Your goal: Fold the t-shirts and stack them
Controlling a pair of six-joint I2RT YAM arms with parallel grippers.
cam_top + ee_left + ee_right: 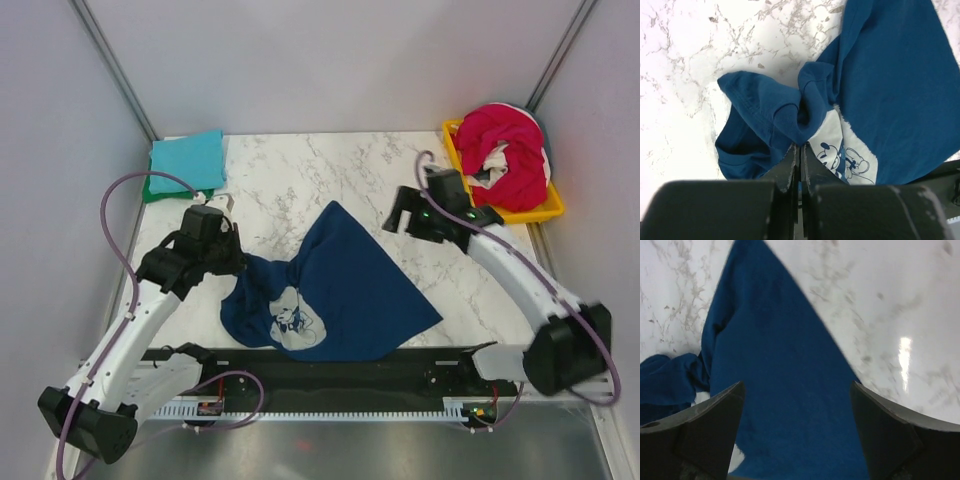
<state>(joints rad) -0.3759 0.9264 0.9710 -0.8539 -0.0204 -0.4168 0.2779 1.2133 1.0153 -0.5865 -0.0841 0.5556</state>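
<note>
The shirt's far corner sticks out free onto bare marble, so the robot's right gripper needs to go down and to the left in the top view onto that corner.
The navy blue t-shirt lies crumpled mid-table, its pale print near the front edge. My left gripper is shut on a bunched fold of it at its left side. In the left wrist view the closed fingertips meet the gathered navy cloth beside the print. My right gripper is open and empty, held above the table by the shirt's far corner. In the right wrist view its spread fingers frame the navy cloth below.
A folded teal t-shirt lies on a green one at the back left. A yellow tray at the back right holds a magenta-red t-shirt and a white one. Bare marble shows behind the navy shirt.
</note>
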